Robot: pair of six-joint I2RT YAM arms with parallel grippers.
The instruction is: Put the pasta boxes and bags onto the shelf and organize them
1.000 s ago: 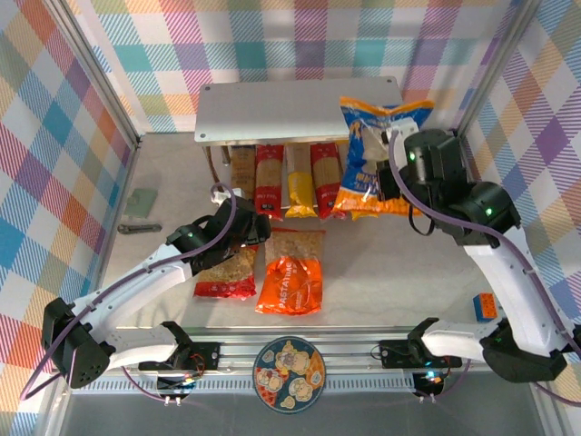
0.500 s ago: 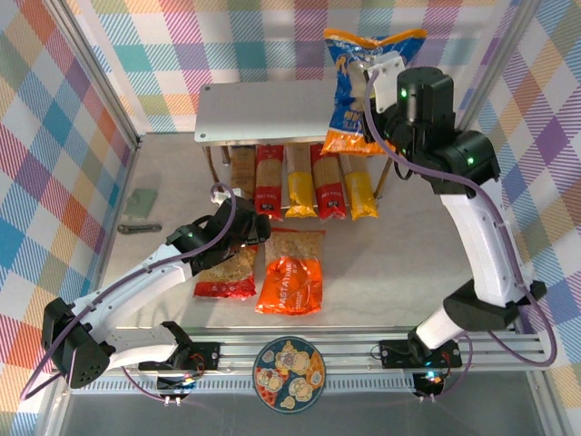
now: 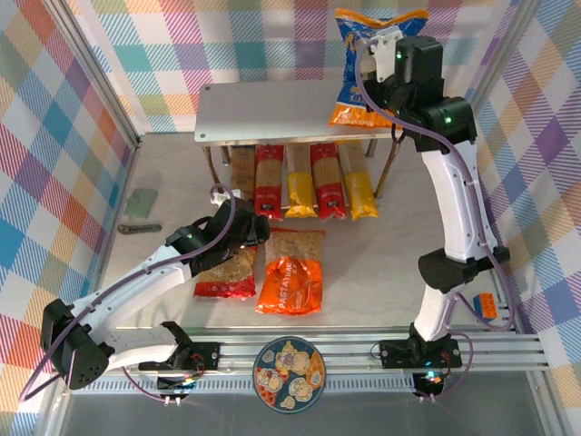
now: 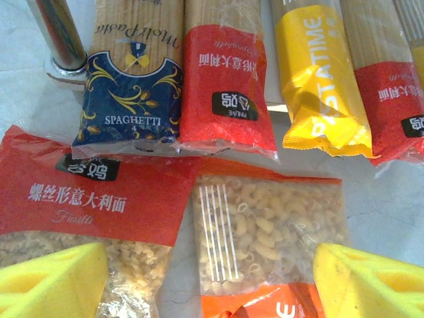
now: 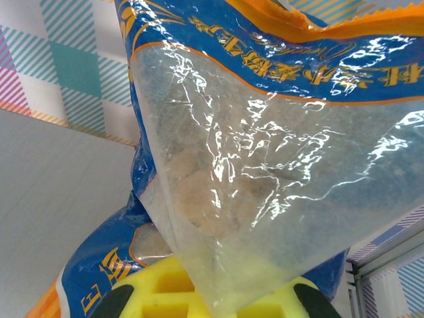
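The shelf's pale grey top (image 3: pixel 329 109) (image 5: pixel 86 199) is otherwise empty and is below my gripper, so my right gripper should go down over that top next and let go of the blue bag.
My right gripper (image 3: pixel 372 53) is shut on the middle of the blue bag with the orange band (image 3: pixel 357 95). The bag hangs over the right end of the shelf's pale grey top (image 3: pixel 263 113). In the right wrist view its clear film (image 5: pixel 265 146) is pinched against a yellow fingertip (image 5: pixel 156 295). Several long pasta packs lie side by side under the shelf: tan-brown (image 3: pixel 242 171), red (image 3: pixel 270 182), yellow (image 3: pixel 300 193), red (image 3: pixel 327 182), yellow (image 3: pixel 361 195). My left gripper (image 3: pixel 257 229) hovers open over a red bag (image 4: pixel 93 192) and an orange bag (image 4: pixel 265 225), holding nothing.
A round printed plate (image 3: pixel 289 368) sits at the near rail. A green scrap (image 3: pixel 141 202) and a dark tool (image 3: pixel 138 228) lie at the left. A small blue-and-orange item (image 3: pixel 486 306) is at the right. A shelf leg (image 4: pixel 56 33) stands beside the tan-brown pack.
The right arm has raised the blue bag up and back, from in front of the shelf to above its right end. The left arm has stayed still.
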